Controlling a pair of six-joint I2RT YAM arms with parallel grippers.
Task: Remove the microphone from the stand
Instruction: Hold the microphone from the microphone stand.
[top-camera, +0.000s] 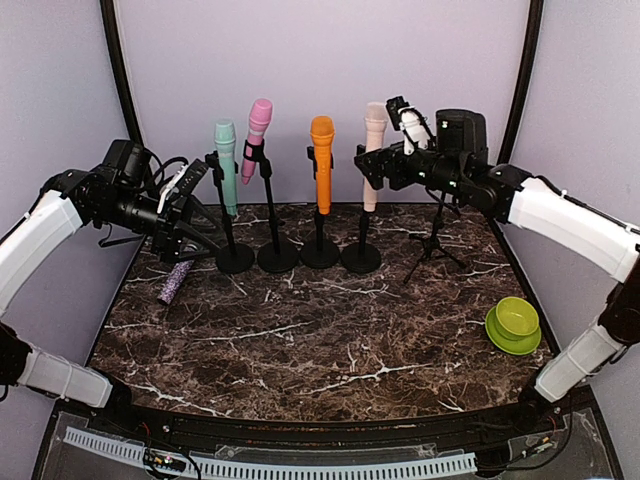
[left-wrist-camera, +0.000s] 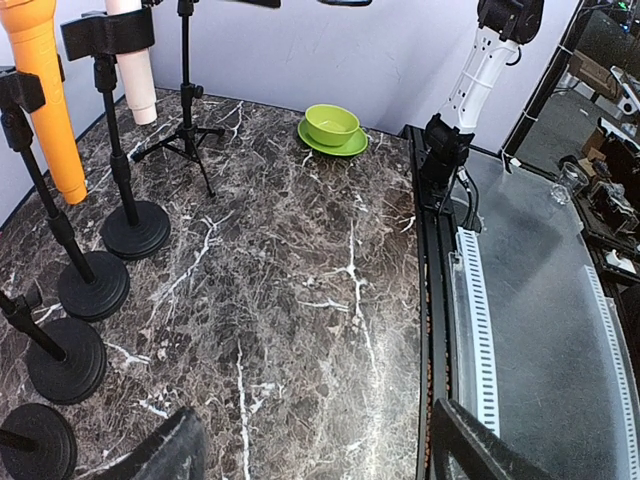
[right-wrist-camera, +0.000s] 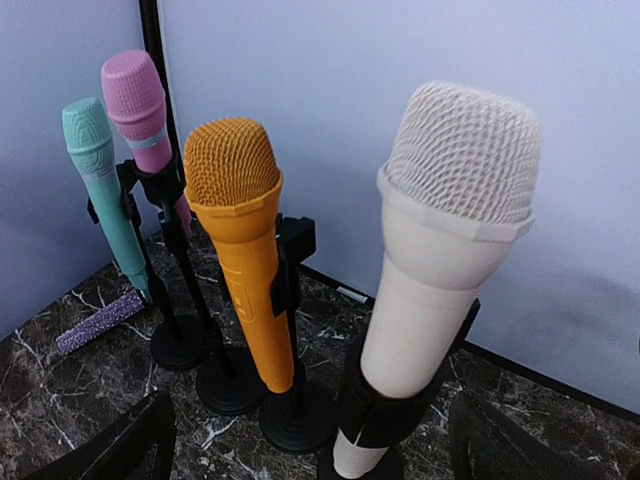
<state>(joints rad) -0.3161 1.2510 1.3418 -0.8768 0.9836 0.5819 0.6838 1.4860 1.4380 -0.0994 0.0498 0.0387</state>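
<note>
My right gripper lowers next, shifting toward the right in the wrist view onto the cream microphone's black clip (top-camera: 363, 160) (right-wrist-camera: 386, 405), since the clip sits nearer one open finger.
Four microphones stand in black clips on round-base stands along the back: teal (top-camera: 225, 160), pink (top-camera: 259, 130), orange (top-camera: 322, 160) and cream (top-camera: 374, 150). My right gripper (top-camera: 372, 168) is open, its jaws on either side of the cream microphone (right-wrist-camera: 440, 260) near its clip (right-wrist-camera: 390, 410), not closed on it. In the right wrist view (right-wrist-camera: 310, 415) both fingers are low and wide apart. My left gripper (top-camera: 200, 215) is open and empty, left of the teal microphone's stand. In the left wrist view (left-wrist-camera: 315, 460) it faces bare table.
A purple tube (top-camera: 177, 282) lies on the marble table (top-camera: 320, 340) at the left. A tripod stand (top-camera: 435, 240) stands under my right arm. A green bowl on a plate (top-camera: 513, 322) sits at the right.
</note>
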